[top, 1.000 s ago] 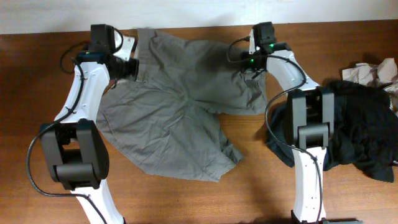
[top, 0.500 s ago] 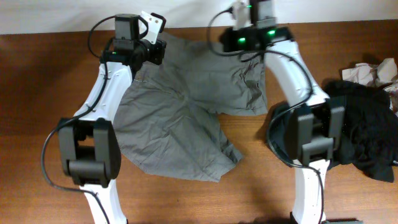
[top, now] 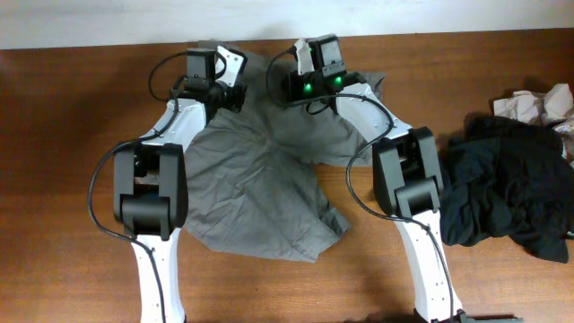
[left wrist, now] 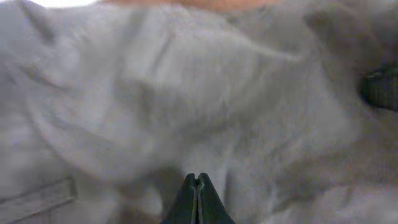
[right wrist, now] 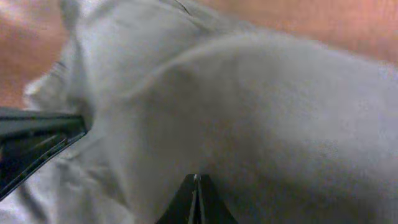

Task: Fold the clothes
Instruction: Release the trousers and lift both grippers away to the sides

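Observation:
I will move my right gripper toward the hem nearest the black clothes, which is to its right in the overhead view, and open its empty jaws.
Grey shorts lie on the wooden table, their back edge spread out. My left gripper and my right gripper sit close together over that top edge, facing each other. Both are shut above the grey fabric. In the left wrist view the shut jaws hover above grey cloth, with the right gripper dark at the frame's right edge. In the right wrist view the shut jaws hover above the cloth, with the left gripper at the left.
A heap of black clothes lies at the right of the table, beside the right arm's base. A crumpled beige cloth sits behind it at the right edge.
Both grippers have swung inward from the shorts' outer top corners toward the middle.

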`<state>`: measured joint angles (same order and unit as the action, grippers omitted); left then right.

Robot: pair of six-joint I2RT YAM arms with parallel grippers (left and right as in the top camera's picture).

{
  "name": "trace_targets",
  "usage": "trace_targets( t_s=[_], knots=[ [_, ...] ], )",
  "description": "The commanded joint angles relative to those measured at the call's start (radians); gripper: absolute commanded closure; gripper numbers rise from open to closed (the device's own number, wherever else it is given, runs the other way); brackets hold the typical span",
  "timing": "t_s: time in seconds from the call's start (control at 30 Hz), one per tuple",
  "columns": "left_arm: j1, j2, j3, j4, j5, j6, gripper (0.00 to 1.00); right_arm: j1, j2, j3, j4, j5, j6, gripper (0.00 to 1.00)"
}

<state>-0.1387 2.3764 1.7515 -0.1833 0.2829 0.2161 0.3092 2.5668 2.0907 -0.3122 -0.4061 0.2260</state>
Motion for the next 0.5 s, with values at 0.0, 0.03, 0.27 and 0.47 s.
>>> trace_targets(
  t_s=[0.0, 0.03, 0.27, 0.47],
  knots=[
    [-0.007, 0.048, 0.005, -0.042, -0.017, -0.010, 1.00, -0.008, 0.037, 0.000, -0.005, 0.088, 0.018, 0.96],
    [-0.007, 0.053, 0.004, -0.064, -0.039, -0.010, 1.00, -0.013, 0.042, 0.000, -0.018, 0.135, 0.018, 0.96],
    [0.031, 0.062, 0.004, -0.118, -0.112, -0.010, 1.00, -0.107, 0.046, 0.000, -0.118, 0.336, -0.019, 0.96],
    [0.079, 0.062, 0.004, -0.147, -0.112, -0.028, 1.00, -0.259, 0.046, 0.000, -0.207, 0.323, -0.055, 0.96]
  ],
)
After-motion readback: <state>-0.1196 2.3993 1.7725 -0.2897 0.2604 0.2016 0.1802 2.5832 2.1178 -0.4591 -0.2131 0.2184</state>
